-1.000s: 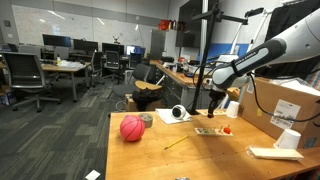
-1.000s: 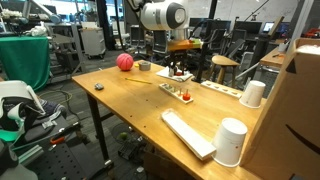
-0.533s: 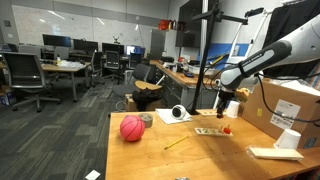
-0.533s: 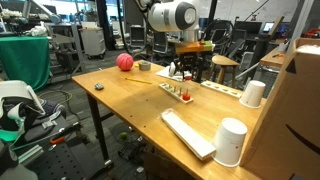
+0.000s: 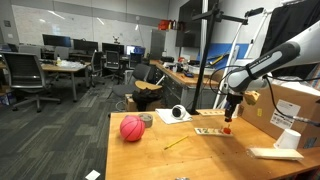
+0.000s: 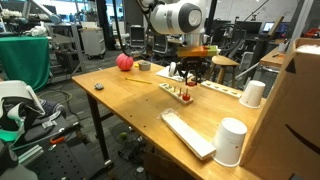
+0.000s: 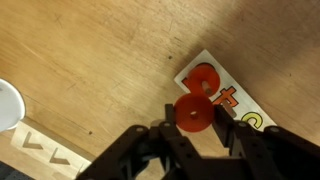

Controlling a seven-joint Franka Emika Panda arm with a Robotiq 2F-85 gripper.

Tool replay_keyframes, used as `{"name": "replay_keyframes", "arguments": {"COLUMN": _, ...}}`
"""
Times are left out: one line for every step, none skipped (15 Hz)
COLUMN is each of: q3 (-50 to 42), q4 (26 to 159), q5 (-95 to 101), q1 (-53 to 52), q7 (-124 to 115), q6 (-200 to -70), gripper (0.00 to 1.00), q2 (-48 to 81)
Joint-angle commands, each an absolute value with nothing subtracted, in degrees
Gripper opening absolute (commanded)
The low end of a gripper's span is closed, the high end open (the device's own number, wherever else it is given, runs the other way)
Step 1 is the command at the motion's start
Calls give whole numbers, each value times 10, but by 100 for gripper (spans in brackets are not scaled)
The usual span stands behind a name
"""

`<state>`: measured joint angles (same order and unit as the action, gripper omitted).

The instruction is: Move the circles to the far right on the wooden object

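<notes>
The held circle hangs slightly past the board's end peg, so I should shift my gripper back over the red circle on that peg and lower to release.
In the wrist view my gripper (image 7: 195,113) is shut on a small red circle (image 7: 194,116) with a centre hole and holds it above the pale wooden board (image 7: 247,108). Another red circle (image 7: 203,77) sits on a peg on the board just beyond. In both exterior views the gripper (image 5: 228,116) (image 6: 190,78) hangs over the board (image 5: 208,131) (image 6: 178,93), near the end where a red piece (image 5: 227,128) stands.
A red-pink ball (image 5: 132,128) (image 6: 124,62) lies on the table. There are also a tape roll (image 5: 147,118), a yellow stick (image 5: 177,143), two white cups (image 6: 231,142) (image 6: 253,93), a white flat bar (image 6: 187,132) and a big cardboard box (image 5: 297,104).
My gripper has moved along the board toward the cardboard-box side, carrying the red circle. The ball and cups have not moved.
</notes>
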<state>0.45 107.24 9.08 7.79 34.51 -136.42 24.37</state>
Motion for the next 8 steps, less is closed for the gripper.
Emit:
{"name": "replay_keyframes", "arguments": {"q3": 3, "q4": 1116, "q5": 89, "q1": 79, "q7": 331, "q6": -1372, "gripper": 19, "q2": 206}}
{"name": "replay_keyframes", "arguments": {"q3": 5, "q4": 1122, "q5": 86, "q1": 80, "q7": 331, "q6": -1374, "gripper": 19, "q2": 204}}
{"name": "replay_keyframes", "arguments": {"q3": 7, "q4": 1127, "q5": 84, "q1": 80, "q7": 332, "q6": -1375, "gripper": 19, "q2": 203}}
{"name": "replay_keyframes", "arguments": {"q3": 9, "q4": 1132, "q5": 81, "q1": 80, "q7": 333, "q6": -1376, "gripper": 19, "q2": 202}}
{"name": "replay_keyframes", "arguments": {"q3": 10, "q4": 1135, "q5": 78, "q1": 80, "q7": 333, "q6": -1377, "gripper": 19, "q2": 202}}
{"name": "replay_keyframes", "arguments": {"q3": 11, "q4": 1138, "q5": 75, "q1": 81, "q7": 334, "q6": -1377, "gripper": 19, "q2": 203}}
{"name": "replay_keyframes", "arguments": {"q3": 13, "q4": 1139, "q5": 72, "q1": 82, "q7": 337, "q6": -1378, "gripper": 19, "q2": 206}}
{"name": "replay_keyframes", "arguments": {"q3": 14, "q4": 1140, "q5": 70, "q1": 82, "q7": 337, "q6": -1378, "gripper": 19, "q2": 207}}
